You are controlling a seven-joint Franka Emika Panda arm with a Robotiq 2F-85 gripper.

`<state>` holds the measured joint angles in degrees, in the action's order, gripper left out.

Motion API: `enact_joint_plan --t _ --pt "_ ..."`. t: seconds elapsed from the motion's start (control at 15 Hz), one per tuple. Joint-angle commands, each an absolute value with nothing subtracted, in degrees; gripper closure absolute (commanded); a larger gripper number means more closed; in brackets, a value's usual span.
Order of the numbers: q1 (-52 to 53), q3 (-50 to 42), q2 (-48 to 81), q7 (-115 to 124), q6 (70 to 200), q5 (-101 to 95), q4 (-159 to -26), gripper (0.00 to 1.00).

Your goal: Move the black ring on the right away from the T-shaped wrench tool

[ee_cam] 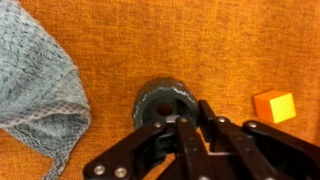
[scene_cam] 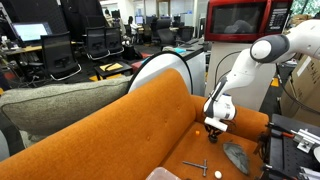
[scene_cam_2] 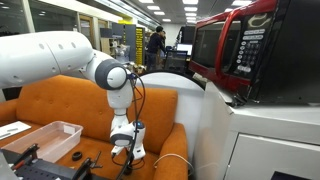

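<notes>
My gripper turns and moves the ring away from the wrench tool next, toward the sofa's armrest, then opens.
In the wrist view the black ring is held just above the orange sofa seat, right at my fingertips. My gripper has its fingers drawn close together over the ring's lower right rim and looks shut on it. In an exterior view the gripper is down at the seat, and the thin grey T-shaped wrench tool lies in front of it, apart from it. The ring is seen just under the gripper in both exterior views. The gripper also shows in an exterior view.
A grey knitted cloth lies left of the ring and an orange cube to its right. A grey oval lump and a small white ball lie near the tool. A clear bin stands on the seat.
</notes>
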<state>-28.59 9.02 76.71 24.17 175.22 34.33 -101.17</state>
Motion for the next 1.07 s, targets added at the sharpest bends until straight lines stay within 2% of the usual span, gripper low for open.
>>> enact_joint_plan --t 0.0,0.33,0.8,1.0 --pt "-31.7 9.93 78.38 26.45 172.09 39.75 -97.7 0.96" --pt "-35.54 12.09 78.84 25.93 170.07 50.52 -95.29 0.96" --pt "-32.35 7.06 78.42 26.03 169.9 66.29 -95.25 0.96" --pt "-33.84 7.85 78.31 27.97 171.97 64.19 -96.34 0.96"
